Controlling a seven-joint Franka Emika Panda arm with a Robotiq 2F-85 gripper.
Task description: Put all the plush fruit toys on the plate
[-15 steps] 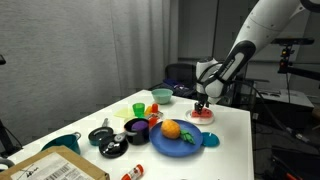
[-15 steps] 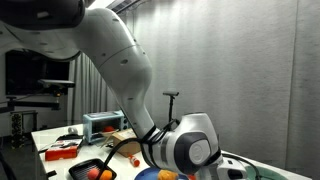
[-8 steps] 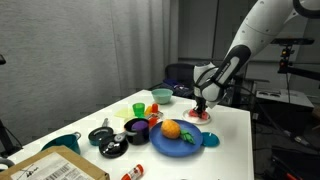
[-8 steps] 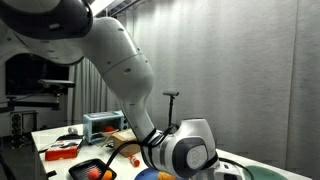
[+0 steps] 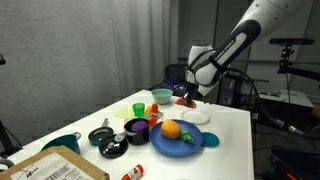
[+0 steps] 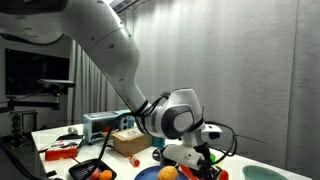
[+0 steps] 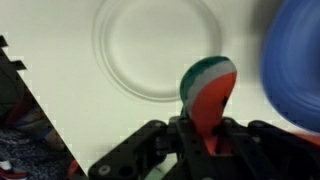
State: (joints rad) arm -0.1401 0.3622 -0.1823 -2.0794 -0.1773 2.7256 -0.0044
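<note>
Next, the gripper moves from above the white dish over the blue plate (image 5: 175,146) (image 7: 298,65). Then it sets down the red plush toy beside the orange plush toy.
My gripper (image 5: 188,96) hangs above the table, shut on a red plush fruit toy (image 5: 187,101). The wrist view shows that toy (image 7: 208,92) as a red wedge with a white and green rim, clamped between the jaws of the gripper (image 7: 205,135). The small white dish (image 7: 155,45) lies empty below it, seen also in an exterior view as the white dish (image 5: 197,116). A round orange plush toy (image 5: 171,129) with a green leaf rests on the blue plate (image 5: 183,144). The plate's blurred edge (image 7: 296,60) shows at the right of the wrist view.
A black pot holding a purple ball stands beside the plate. A green cup (image 5: 139,109) and a flat pale yellow piece (image 5: 138,108) stand behind it. Black objects (image 5: 108,140) and a cardboard box (image 5: 55,166) occupy the near end. The table edge (image 5: 235,150) runs close to the plate.
The gripper closed on the red toy lying on the white dish, then lifted it off and carried it up and toward the cup's side. The dish is now bare.
</note>
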